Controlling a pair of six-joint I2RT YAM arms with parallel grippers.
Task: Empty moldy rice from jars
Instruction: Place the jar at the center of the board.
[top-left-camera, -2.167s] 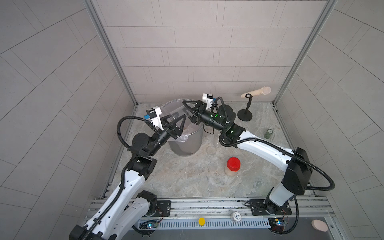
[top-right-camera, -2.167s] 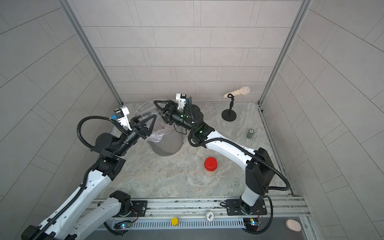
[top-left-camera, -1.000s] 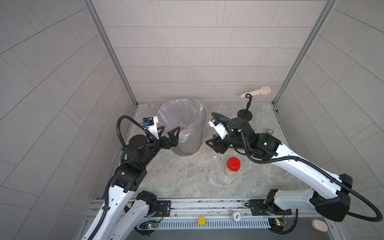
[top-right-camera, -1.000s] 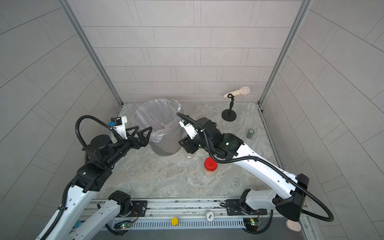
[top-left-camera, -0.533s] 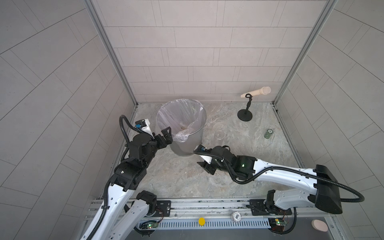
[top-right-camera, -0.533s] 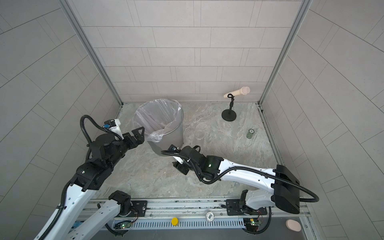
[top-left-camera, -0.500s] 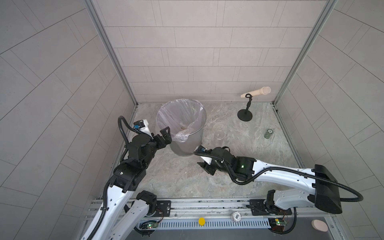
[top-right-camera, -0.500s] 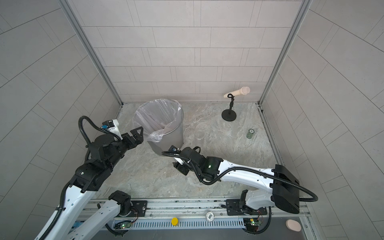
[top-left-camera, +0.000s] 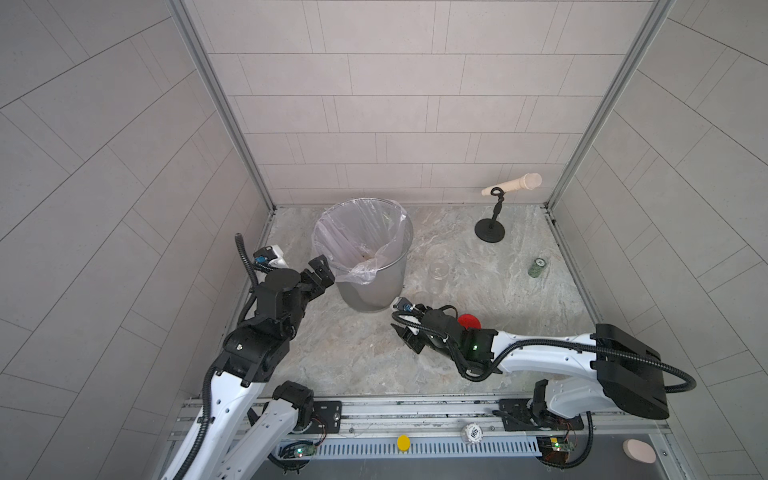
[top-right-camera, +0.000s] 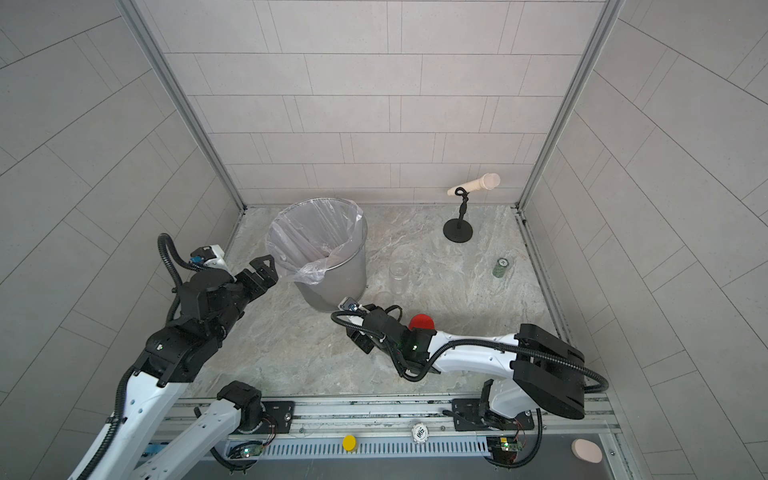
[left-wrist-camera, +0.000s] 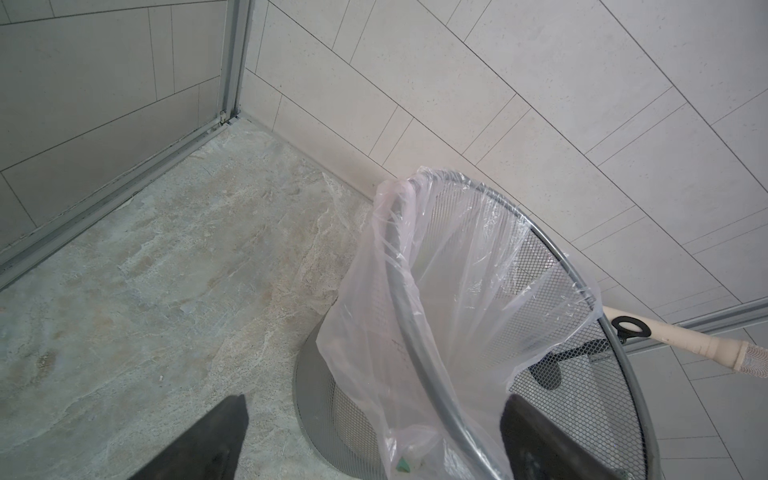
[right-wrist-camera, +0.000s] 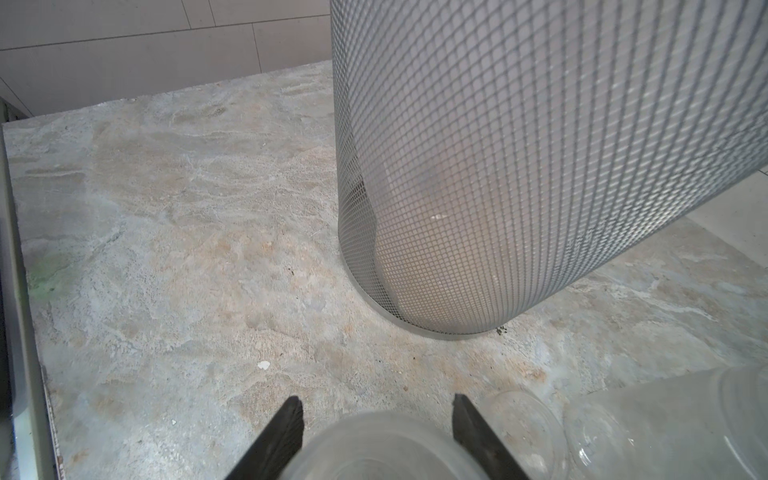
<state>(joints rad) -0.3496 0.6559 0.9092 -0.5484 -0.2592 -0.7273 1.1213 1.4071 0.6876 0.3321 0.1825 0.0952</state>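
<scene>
My right gripper should next lower the clear, empty-looking jar to the bare floor just below, before the bin, and release it.
My right gripper (top-left-camera: 409, 334) (right-wrist-camera: 376, 399) is low over the floor in front of the bin, shut on a clear jar (right-wrist-camera: 382, 446) that looks empty. A second clear jar (top-left-camera: 439, 275) (top-right-camera: 398, 272) stands open and empty to the bin's right, with a clear lid (right-wrist-camera: 519, 419) flat on the floor near it. The red-lidded jar (top-left-camera: 468, 321) (top-right-camera: 422, 322) stands just behind my right arm. A little beige rice (top-left-camera: 366, 257) shows deep in the bin's liner. My left gripper (top-left-camera: 321, 275) (left-wrist-camera: 374, 401) is open, empty, beside the bin's left rim.
The metal mesh bin (top-left-camera: 376, 291) (right-wrist-camera: 540, 166) with its plastic liner stands at the back left. A small dark green cylinder (top-left-camera: 539, 267) is at the right. A microphone stand (top-left-camera: 490, 229) sits in the back right corner. Tiled walls close in three sides.
My right gripper came away from the bin's right side and dropped to the floor in front of it, still holding the jar. The left gripper drew back to the bin's left side.
</scene>
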